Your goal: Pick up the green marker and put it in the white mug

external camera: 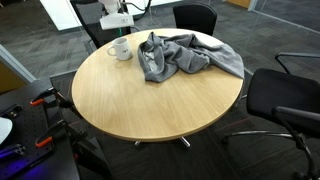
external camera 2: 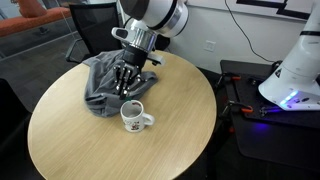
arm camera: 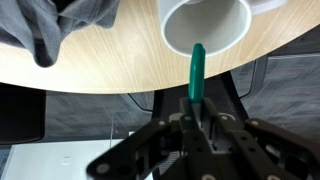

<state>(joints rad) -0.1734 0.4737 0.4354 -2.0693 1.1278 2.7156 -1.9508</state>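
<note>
The green marker goes down into the white mug's opening [external camera: 121, 41] [arm camera: 207, 25] next until it is inside the mug's rim, and then my gripper releases it.
The white mug [external camera 2: 133, 117] stands on the round wooden table [external camera 2: 70, 135], next to a grey cloth [external camera 2: 103, 82]; it also shows in an exterior view [external camera: 121, 49]. In the wrist view my gripper [arm camera: 196, 108] is shut on the green marker [arm camera: 197, 75], whose tip points into the open mouth of the mug [arm camera: 206, 27]. In an exterior view the gripper [external camera 2: 127, 88] hangs just above the mug, fingers pointing down. Only a small green bit of the marker shows in the exterior views.
The crumpled grey cloth [external camera: 185, 55] covers the table's far part next to the mug. Black office chairs [external camera: 285, 100] stand around the table. My own white base [external camera 2: 292, 70] stands on a side stand beside the table.
</note>
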